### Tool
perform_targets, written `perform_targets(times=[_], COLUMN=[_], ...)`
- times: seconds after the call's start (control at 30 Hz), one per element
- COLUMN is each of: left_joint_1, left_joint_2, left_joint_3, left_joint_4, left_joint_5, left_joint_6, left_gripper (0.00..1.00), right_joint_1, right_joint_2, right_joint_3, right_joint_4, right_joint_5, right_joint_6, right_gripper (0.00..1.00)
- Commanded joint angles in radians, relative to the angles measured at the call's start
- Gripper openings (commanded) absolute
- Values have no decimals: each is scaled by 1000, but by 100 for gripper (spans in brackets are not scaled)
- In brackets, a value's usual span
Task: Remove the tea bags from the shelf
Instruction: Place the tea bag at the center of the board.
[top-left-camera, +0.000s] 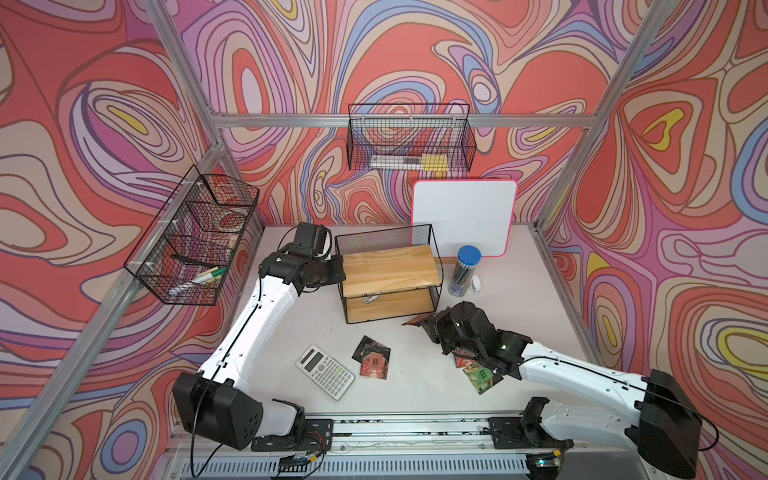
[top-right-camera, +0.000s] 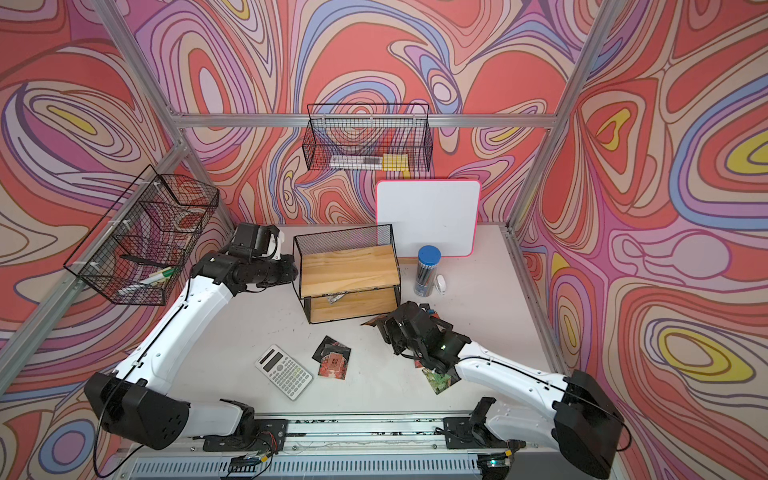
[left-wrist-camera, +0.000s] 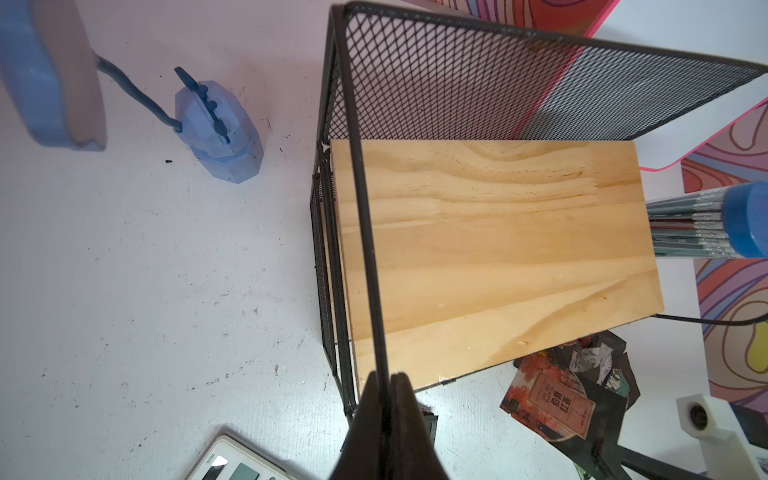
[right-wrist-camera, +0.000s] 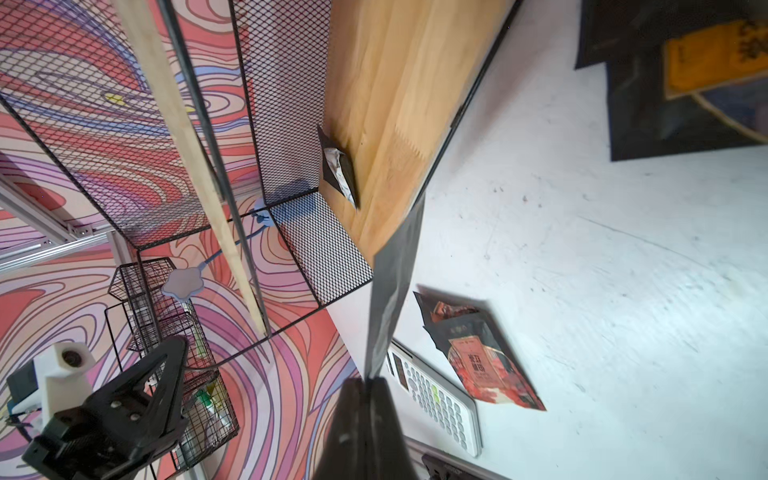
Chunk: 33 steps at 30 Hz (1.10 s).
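Next I should move my right gripper back and down to the tea bag pile's edge, releasing the bag clear of the shelf (top-left-camera: 388, 268), since it lies below and back.
The shelf (top-left-camera: 388, 268) stands mid-table, two wooden boards in a black wire frame with a mesh back. My left gripper (left-wrist-camera: 386, 380) is shut on the thin wire of the frame's left side, at the shelf's left edge in both top views (top-left-camera: 341, 266). One crumpled tea bag (top-left-camera: 370, 298) lies at the back of the lower board (right-wrist-camera: 340, 170). Just off the shelf's front right corner, my right gripper (right-wrist-camera: 368, 380) is shut on a black tea bag (right-wrist-camera: 395, 270), seen edge-on. More tea bags lie on the table in a pile (top-left-camera: 372, 358) and under my right arm (top-left-camera: 478, 374).
A calculator (top-left-camera: 325, 372) lies front left beside the tea bag pile. A blue-lidded pencil jar (top-left-camera: 464, 270) and a small white object (top-left-camera: 476, 286) stand right of the shelf, a whiteboard (top-left-camera: 465, 216) behind. Wire baskets hang on the left wall (top-left-camera: 195, 241) and back wall (top-left-camera: 411, 139).
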Motion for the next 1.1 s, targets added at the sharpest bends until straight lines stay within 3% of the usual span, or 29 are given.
perform_targets(times=[0.0, 0.33, 0.83, 1.07], left_joint_1=[-8, -8, -8, -8], left_joint_2=[-14, -21, -29, -23], left_joint_3=[-27, -39, -44, -43], left_joint_4=[-56, -50, -58, -56], left_joint_5=[49, 72, 93, 93], left_joint_6=[35, 25, 36, 34], left_gripper=[0, 0, 0, 0], right_joint_1=[17, 109, 126, 140], right_joint_2=[-33, 24, 246, 246], right_joint_3=[-25, -11, -27, -33], right_joint_4=[-77, 15, 297, 213], right_joint_5=[-26, -32, -220, -216], right_joint_6=[33, 29, -42, -84], right_gripper=[0, 0, 0, 0])
